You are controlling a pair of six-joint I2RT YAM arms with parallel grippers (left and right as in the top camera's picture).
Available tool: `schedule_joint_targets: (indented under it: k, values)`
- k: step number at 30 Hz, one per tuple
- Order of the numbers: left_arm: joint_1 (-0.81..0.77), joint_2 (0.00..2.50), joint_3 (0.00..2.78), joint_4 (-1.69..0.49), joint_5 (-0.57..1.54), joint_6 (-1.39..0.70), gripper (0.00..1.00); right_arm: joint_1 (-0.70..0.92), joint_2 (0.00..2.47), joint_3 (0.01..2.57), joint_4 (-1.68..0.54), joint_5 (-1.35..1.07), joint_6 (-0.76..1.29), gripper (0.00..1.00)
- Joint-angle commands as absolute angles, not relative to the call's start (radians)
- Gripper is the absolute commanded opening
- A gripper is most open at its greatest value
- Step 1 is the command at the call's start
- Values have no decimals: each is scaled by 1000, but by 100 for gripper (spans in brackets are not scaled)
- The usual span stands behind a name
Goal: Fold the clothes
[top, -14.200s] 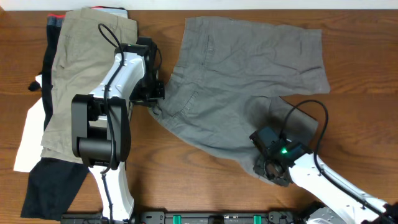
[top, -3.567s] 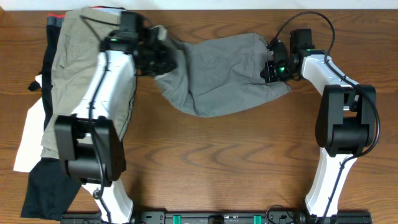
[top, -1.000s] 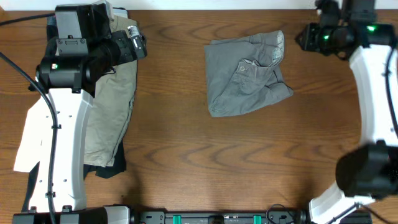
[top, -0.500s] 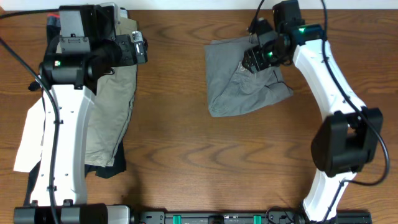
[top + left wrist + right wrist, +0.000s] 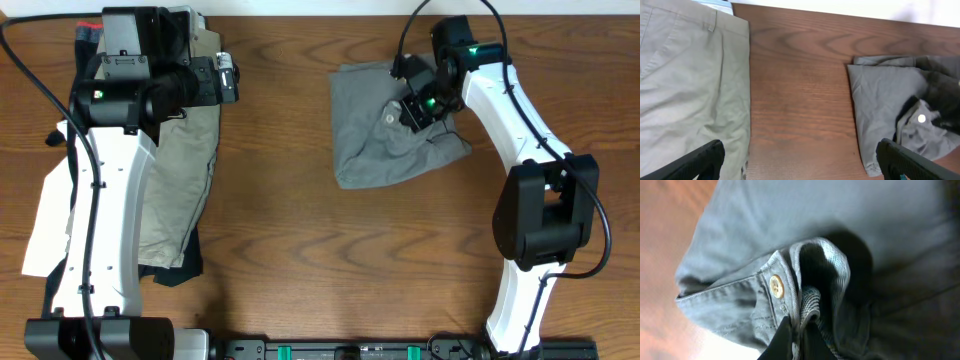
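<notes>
The right gripper draws back with the fold toward the bare wood nearer my base next and releases it, because the shorts lie near the table's back edge.
The grey shorts (image 5: 368, 135) lie folded in a crumpled bundle on the wooden table, right of centre. My right gripper (image 5: 415, 108) is down on their upper right part. In the right wrist view it (image 5: 800, 341) is shut on a fold of the paler inner waistband (image 5: 812, 305), beside the round button (image 5: 776, 286). My left gripper (image 5: 228, 78) hovers open at the left, above the edge of the khaki shorts. In the left wrist view its fingers (image 5: 705, 157) stand wide apart over bare wood, with the grey shorts (image 5: 880, 100) off to the right.
Khaki-tan shorts (image 5: 175, 190) lie along the left side, over a black garment (image 5: 170, 268) and a white one (image 5: 45, 220). The back edge of the table (image 5: 300, 12) runs close behind the grey shorts.
My right gripper came down from the back right corner onto the grey shorts and closed on the waistband fold. The left arm has risen and its gripper has opened.
</notes>
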State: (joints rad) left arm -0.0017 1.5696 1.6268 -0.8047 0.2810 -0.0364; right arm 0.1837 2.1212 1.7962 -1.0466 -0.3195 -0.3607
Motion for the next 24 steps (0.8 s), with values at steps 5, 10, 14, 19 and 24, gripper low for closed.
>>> schedule_joint_targets:
  k: [5,10,14,19,24]
  values:
    - [2,1577,1620,-807,272,-19,98,140,2029,1800,-1163,-318,-175,1]
    - [2,1578,1620,-807,272,-19,98,102,2032,1784,-1220,-233,127,1]
    - [2,1578,1620,-807,272,-19,98,99,2055,1721,-1220,-206,233,1]
    - [2,1577,1620,-806,271,-19,98,107,2056,1645,-1206,-268,114,1]
    - [2,1578,1620,-792,271,-19,98,133,2049,1646,-1130,-400,-332,1]
